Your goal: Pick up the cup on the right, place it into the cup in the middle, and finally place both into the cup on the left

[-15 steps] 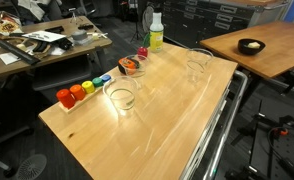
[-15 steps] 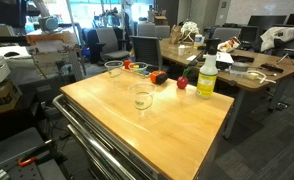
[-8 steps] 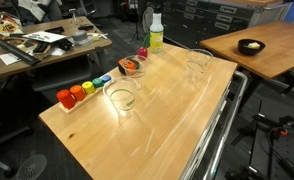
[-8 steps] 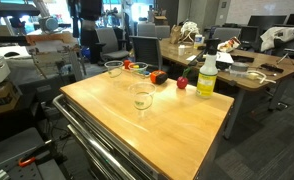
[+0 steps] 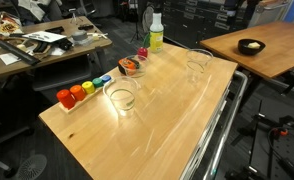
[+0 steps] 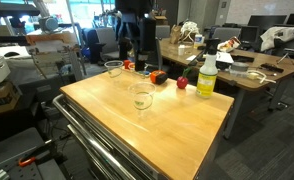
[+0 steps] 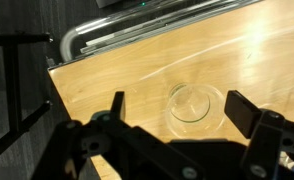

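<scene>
My gripper will go down next, with its open fingers on both sides of the second cup's rim edge farthest from the blocks. That edge already shows between them, since the second cup stands below my gripper.
Three clear cups stand on the wooden table (image 5: 167, 125): one (image 5: 120, 95) near the coloured blocks, one behind it by the tape measure (image 6: 113, 69), and a third cup (image 5: 197, 65) nearer the railed edge. In the wrist view a clear cup (image 7: 195, 103) stands upright on the wood, below and between my fingers. My gripper (image 7: 177, 103) is open and empty, held high above the table. The arm shows as a dark shape at the top of an exterior view (image 6: 134, 30).
An orange and black tape measure, a row of coloured blocks (image 5: 82, 90) and a spray bottle (image 5: 155, 30) line one table side. A metal rail (image 5: 222, 130) runs along the opposite edge. Desks with clutter surround the table.
The arm has swung into an exterior view from the left and now hangs above the far side of the table. The cups have not moved.
</scene>
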Robot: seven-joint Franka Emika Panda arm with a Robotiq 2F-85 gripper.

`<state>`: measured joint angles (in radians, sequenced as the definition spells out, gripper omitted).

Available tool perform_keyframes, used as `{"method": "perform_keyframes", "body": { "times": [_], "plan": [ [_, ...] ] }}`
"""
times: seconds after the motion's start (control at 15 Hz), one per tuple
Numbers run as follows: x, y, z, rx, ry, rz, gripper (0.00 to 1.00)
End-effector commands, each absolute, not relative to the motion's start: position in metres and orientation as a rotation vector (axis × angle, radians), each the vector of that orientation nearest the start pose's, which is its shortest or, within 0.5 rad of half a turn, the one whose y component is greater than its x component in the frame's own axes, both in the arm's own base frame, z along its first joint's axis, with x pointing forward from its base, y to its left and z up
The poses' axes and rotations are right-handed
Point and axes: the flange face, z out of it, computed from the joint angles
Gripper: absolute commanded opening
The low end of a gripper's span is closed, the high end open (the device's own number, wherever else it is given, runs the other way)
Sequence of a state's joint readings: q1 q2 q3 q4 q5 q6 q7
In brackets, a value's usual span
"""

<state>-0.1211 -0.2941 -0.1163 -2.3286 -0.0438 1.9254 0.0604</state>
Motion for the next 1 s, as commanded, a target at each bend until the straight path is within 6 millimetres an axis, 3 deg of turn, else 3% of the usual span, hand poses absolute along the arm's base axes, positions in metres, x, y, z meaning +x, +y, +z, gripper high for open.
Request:
{"method": "perform_keyframes", "body": {
  "times": [0.0, 0.33, 0.87, 0.93],
  "plan": [
    [0.466, -0.117, 0.423, -3.096, 0.457, 0.200, 1.00],
    [0.492, -0.119, 0.384, -3.108, 0.447, 0.305, 1.00],
    [0.511, -0.110, 0.337, -3.075, 0.425, 0.427, 1.00],
    [0.513, -0.110, 0.334, -3.073, 0.419, 0.420, 0.93]
  ]
}}
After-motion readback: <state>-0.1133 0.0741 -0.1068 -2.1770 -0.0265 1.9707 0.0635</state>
